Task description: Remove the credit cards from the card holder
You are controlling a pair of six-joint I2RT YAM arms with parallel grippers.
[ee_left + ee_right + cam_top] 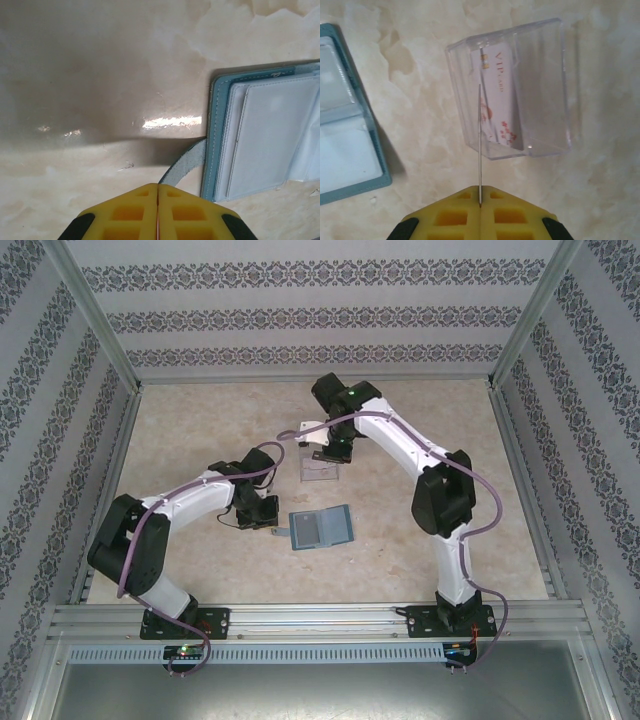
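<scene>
My right gripper will next move outward and down to the tray's empty far part (311, 452) (540, 92), and it will release there, clear of the white card.
The teal card holder (318, 528) lies open on the table, its pale pockets (272, 135) facing up. My left gripper (158, 186) sits at its left edge, shut on the holder's curved strap (189, 164). From above, this left gripper (262, 514) is just left of the holder. My right gripper (480, 190) is shut on a thin credit card (479, 140) seen edge-on, held over a clear tray (547, 85). A white credit card with red print (501, 100) lies in that tray. In the top view the right gripper (330, 446) hovers above the tray (321, 471).
The teal holder's corner (350, 150) lies left of the tray in the right wrist view. Patterned walls and metal rails (300, 618) ring the marble table (190, 430), which is bare at the left, right and front.
</scene>
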